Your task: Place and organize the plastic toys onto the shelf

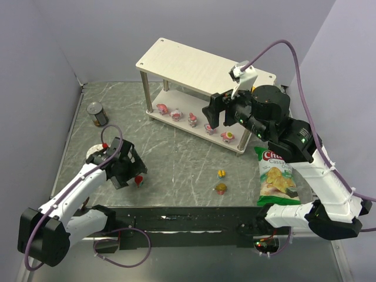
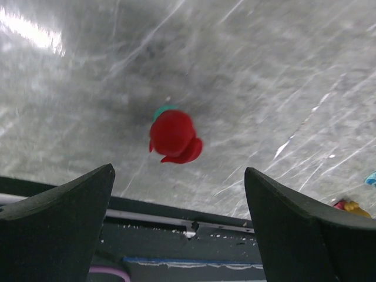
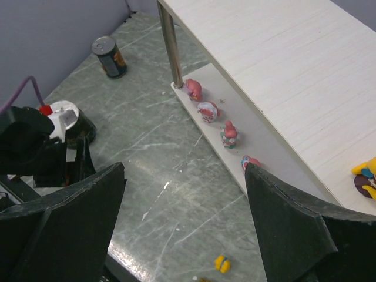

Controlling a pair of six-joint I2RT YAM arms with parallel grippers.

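Observation:
The red toy lies on the table below the left gripper's spread fingers, so the robot should lower the left gripper onto the red toy's round body (image 1: pixel 139 180) (image 2: pixel 173 133) and close those fingers around it.
The shelf (image 1: pixel 200 64) stands at the back, with five pink-and-white toys in a row on its lower board (image 1: pixel 192 119); several show in the right wrist view (image 3: pixel 207 110). A yellow-and-dark toy (image 3: pixel 365 176) sits on the top board (image 3: pixel 282 64). My right gripper (image 1: pixel 214 111) hovers open and empty over the shelf's front edge (image 3: pixel 185 170). A red toy (image 1: pixel 139 181) lies on the table; my left gripper (image 1: pixel 133 170) is open just above it, the toy (image 2: pixel 174 136) ahead of the spread fingertips. A yellow-blue toy (image 1: pixel 221 173) and a brown-pink toy (image 1: pixel 221 188) lie mid-table.
A green chips bag (image 1: pixel 276 176) lies at the right under the right arm. One can (image 1: pixel 97 114) stands at the back left, a white-topped container (image 1: pixel 97 154) beside the left arm. Grey walls close in the back and sides. A black rail (image 1: pixel 188 214) runs along the near edge.

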